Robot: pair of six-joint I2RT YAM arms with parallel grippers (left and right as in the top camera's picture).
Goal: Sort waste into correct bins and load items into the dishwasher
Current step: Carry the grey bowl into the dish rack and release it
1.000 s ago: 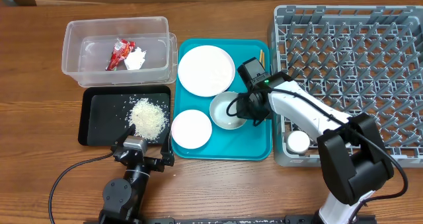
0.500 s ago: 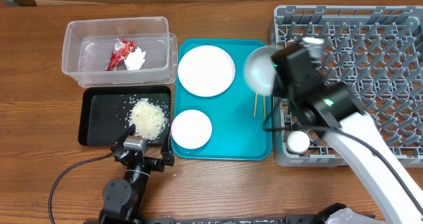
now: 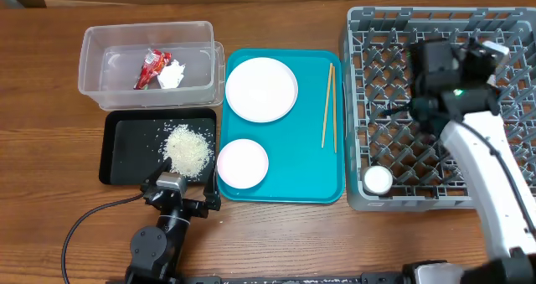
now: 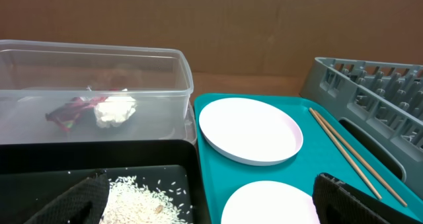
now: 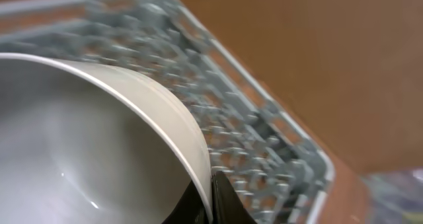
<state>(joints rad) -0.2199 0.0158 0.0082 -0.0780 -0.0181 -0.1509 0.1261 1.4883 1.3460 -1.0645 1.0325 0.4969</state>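
Note:
The robot will next lower its right gripper onto the middle wires of the grey dish rack to release the bowl's rim, since the white bowl (image 5: pixel 86 138) still hangs above them.
My right gripper (image 5: pixel 210 186) is shut on the rim of a white bowl (image 5: pixel 86 138) and holds it over the grey dish rack (image 3: pixel 469 33). In the overhead view the right wrist (image 3: pixel 442 66) hides the bowl. A small white cup (image 3: pixel 378 180) stands in the rack's front left corner. Two white plates (image 3: pixel 261 89) (image 3: pixel 243 162) and the wooden chopsticks (image 3: pixel 329 105) lie on the teal tray (image 3: pixel 293 175). The clear tub (image 3: pixel 109 45) holds the red wrapper (image 3: pixel 153 66) and the white tissue (image 3: pixel 173 75). The rice (image 3: pixel 188 148) lies in the black tray (image 3: pixel 126 150). My left gripper (image 4: pixel 211 207) is open and empty at the black tray's front edge.
The teal tray sits between the two bins and the rack. The rack's left wall (image 4: pixel 344 85) rises just right of the chopsticks (image 4: pixel 350 151). Bare wooden table (image 3: pixel 276 234) runs along the front edge.
My right gripper has lifted the bowl off the teal tray and carried it right, over the dish rack. The chopsticks now lie uncovered. The left arm has not moved.

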